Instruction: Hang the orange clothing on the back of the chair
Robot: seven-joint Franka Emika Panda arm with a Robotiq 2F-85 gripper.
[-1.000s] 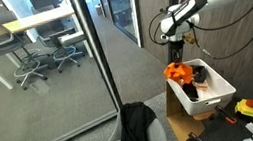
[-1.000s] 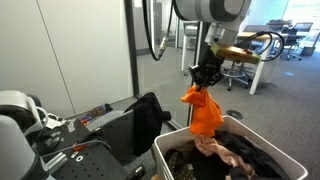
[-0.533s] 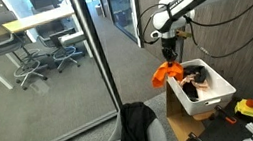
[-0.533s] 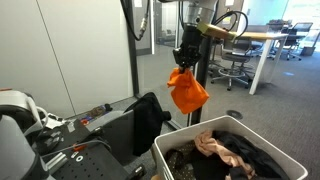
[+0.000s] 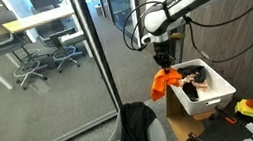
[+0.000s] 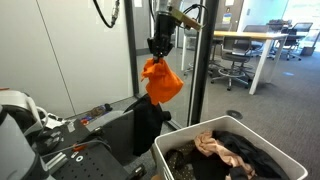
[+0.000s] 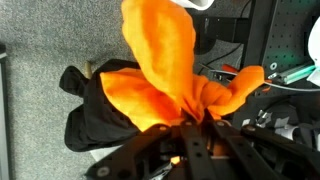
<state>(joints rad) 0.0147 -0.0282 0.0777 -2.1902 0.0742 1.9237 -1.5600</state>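
My gripper moves down and across toward the chair next, over the chair back by the black garment point(image 5: 135, 128) to release, because the orange clothing point(image 5: 161, 80) still dangles beside it.
The orange clothing point(image 5: 161, 80) hangs bunched from my gripper point(image 5: 162, 63), which is shut on its top. In an exterior view the orange clothing point(image 6: 161, 81) dangles below the gripper point(image 6: 158, 55), above and just beside the chair back. The chair point(image 5: 142, 139) is grey with a black garment point(image 5: 135, 128) draped over its back; it also shows in the other exterior view point(image 6: 122, 135) with the black garment point(image 6: 147, 122). In the wrist view the orange clothing point(image 7: 170, 80) fills the centre, clamped in the gripper point(image 7: 190, 135), with the black garment point(image 7: 95, 110) below it.
A white bin point(image 5: 204, 91) of mixed clothes stands beside the chair; it also shows in the other exterior view point(image 6: 175, 150). A glass partition point(image 5: 36, 74) and a dark pillar point(image 6: 197, 60) stand close by. A robot base point(image 6: 20, 125) sits at the side.
My gripper has carried the orange clothing up out of the white bin and sideways toward the chair with the black garment. The clothing stays gripped.
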